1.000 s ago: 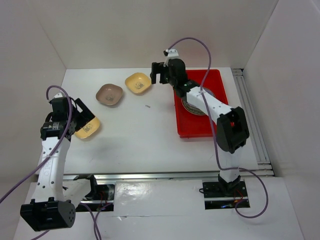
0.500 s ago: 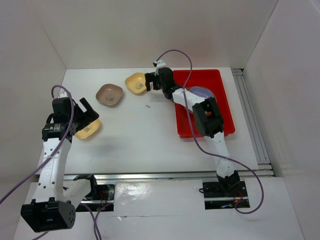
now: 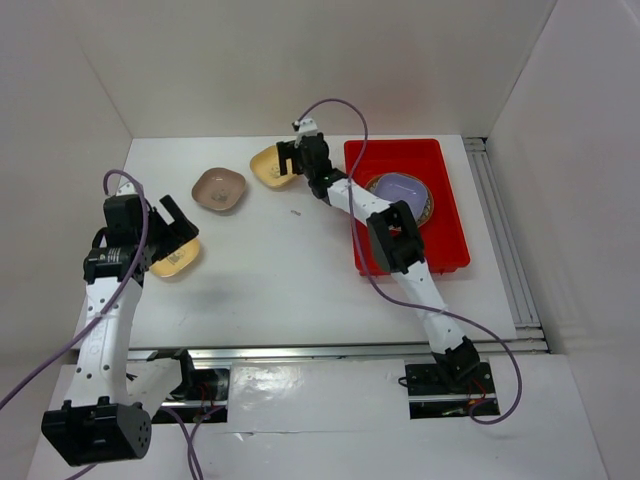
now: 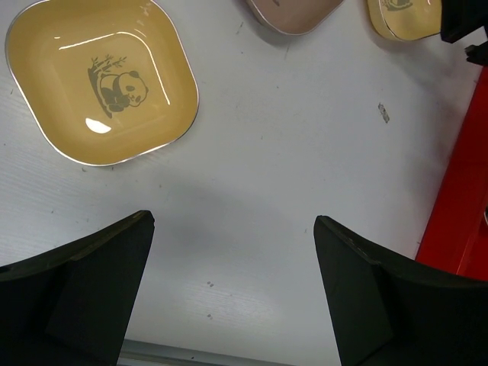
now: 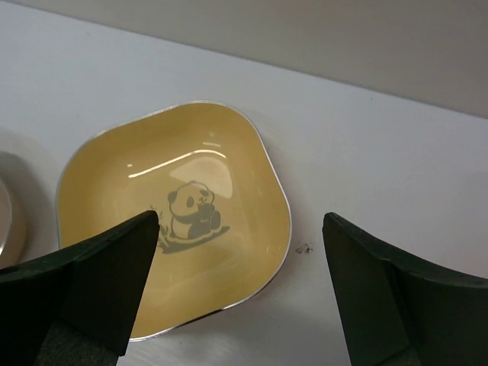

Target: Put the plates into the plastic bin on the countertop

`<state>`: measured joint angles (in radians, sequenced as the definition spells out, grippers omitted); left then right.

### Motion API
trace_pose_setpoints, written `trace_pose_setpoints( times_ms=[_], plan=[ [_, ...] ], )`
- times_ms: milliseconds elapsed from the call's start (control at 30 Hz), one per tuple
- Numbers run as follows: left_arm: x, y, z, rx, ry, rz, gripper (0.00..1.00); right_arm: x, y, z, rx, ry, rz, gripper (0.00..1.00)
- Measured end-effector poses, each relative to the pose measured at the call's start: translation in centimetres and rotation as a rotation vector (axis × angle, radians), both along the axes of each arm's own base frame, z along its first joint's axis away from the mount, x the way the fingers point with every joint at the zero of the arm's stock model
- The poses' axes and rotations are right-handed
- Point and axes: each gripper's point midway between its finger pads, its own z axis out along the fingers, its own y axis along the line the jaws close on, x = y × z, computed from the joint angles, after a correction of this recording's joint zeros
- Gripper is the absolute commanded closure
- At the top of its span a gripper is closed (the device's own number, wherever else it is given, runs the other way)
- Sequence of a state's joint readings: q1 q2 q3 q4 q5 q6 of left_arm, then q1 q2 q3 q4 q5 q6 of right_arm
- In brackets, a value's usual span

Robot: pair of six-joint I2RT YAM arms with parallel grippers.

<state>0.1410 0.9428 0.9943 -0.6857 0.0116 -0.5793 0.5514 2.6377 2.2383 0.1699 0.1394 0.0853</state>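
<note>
The yellow panda dish's rim (image 3: 294, 171) (image 5: 286, 242) nearest the bin already sits between the open fingers, so the right gripper will move down over that rim and close.
The red plastic bin (image 3: 440, 160) stands at the right of the white countertop (image 3: 270, 270); a lavender dish (image 3: 397, 189) rests on the brown-rimmed round plate (image 3: 425, 207) in it. A yellow panda dish (image 3: 268, 165) lies at the back; in the right wrist view (image 5: 175, 221) its right edge sits between the fingers. My right gripper (image 3: 290, 158) is open just above it. A brown-pink dish (image 3: 219, 188) lies to its left. Another yellow panda dish (image 3: 176, 258) lies at the left, also in the left wrist view (image 4: 103, 80). My left gripper (image 3: 175, 228) is open above it, empty.
White walls (image 3: 60, 120) close the countertop on three sides. A metal rail (image 3: 505, 250) runs along the right of the bin. A small dark speck (image 3: 296, 211) lies on the table between the dishes and the bin. The bin's red wall (image 4: 465, 191) shows in the left wrist view.
My right arm has stretched left, from over the bin's left edge to the back yellow dish, uncovering the lavender dish and round plate. My left gripper has barely moved.
</note>
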Motion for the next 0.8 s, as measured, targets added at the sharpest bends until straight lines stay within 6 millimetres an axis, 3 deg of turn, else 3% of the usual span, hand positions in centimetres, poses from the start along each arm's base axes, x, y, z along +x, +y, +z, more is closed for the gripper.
trace_pose_setpoints(
  times_ms=[167, 267, 400, 433, 467, 567, 600, 667, 733, 800],
  plan=[
    [-0.1, 0.0, 0.2, 0.001, -0.006, 0.000, 0.00, -0.4, -0.3, -3.7, -0.042, 0.059, -0.020, 0.07],
    [-0.1, 0.0, 0.3, 0.002, -0.011, 0.000, 0.00, -0.6, -0.5, -5.0, -0.054, 0.092, -0.027, 0.16],
    [-0.1, 0.0, 0.3, 0.002, -0.011, 0.000, 0.00, -0.8, -0.6, -5.6, -0.036, 0.119, -0.021, 0.44],
    [-0.1, 0.0, 0.3, 0.002, -0.012, 0.001, 0.00, -0.8, -0.7, -5.7, -0.035, 0.123, -0.020, 0.59],
    [-0.1, 0.0, 0.3, 0.003, -0.013, 0.001, 0.00, -0.9, -0.9, -6.1, -0.030, 0.131, -0.024, 0.64],
    [-0.2, 0.1, 0.5, 0.007, -0.019, 0.004, 0.00, -1.2, -1.1, -7.1, -0.015, 0.149, -0.028, 0.72],
    [-0.2, 0.1, 0.5, 0.007, -0.020, 0.005, 0.00, -1.1, -1.1, -6.7, -0.006, 0.143, -0.032, 0.83],
    [-0.3, 0.1, 0.6, 0.007, -0.022, 0.005, 0.00, -1.2, -1.3, -6.0, 0.002, 0.143, -0.042, 0.85],
    [-0.3, 0.1, 0.6, 0.007, -0.022, 0.005, 0.00, -1.2, -1.6, -5.4, 0.002, 0.143, -0.059, 1.00],
    [-0.3, 0.1, 0.6, 0.007, -0.022, 0.005, 0.00, -1.3, -1.8, -5.1, 0.012, 0.149, -0.071, 1.00]
  ],
)
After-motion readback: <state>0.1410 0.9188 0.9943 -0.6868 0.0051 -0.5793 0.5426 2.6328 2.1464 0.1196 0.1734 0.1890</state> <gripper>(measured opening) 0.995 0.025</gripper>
